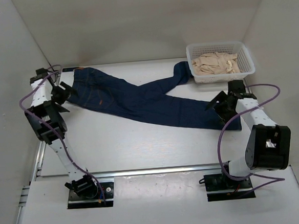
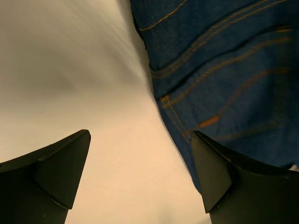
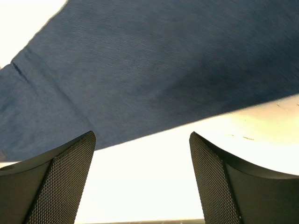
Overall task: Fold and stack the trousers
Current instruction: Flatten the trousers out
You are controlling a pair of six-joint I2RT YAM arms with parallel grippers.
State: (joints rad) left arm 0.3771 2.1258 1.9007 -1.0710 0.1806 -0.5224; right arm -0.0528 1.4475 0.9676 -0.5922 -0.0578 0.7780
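I need to move my left gripper down and to the right in the top view, onto the stitched near edge of the trousers' waist. Its open fingers are still over bare table.
The dark blue trousers (image 1: 138,100) lie spread out flat across the table. Their waist end is at the back left, one leg runs to the near right, and the other reaches toward the back right. My left gripper (image 1: 63,92) hangs at the waist's left edge, open and empty. In the left wrist view the gripper (image 2: 140,135) has bare table between its fingers, with orange-stitched denim (image 2: 224,70) beside the right finger. My right gripper (image 1: 222,103) is over the near leg's hem. It (image 3: 141,135) is open above bare table, just short of the leg's edge (image 3: 154,70).
A white mesh basket (image 1: 216,44) holding beige cloth (image 1: 215,64) stands at the back right, and one trouser leg's end touches it. White walls close in the table at the left, back and right. A metal rail (image 1: 143,171) crosses in front of the arm bases.
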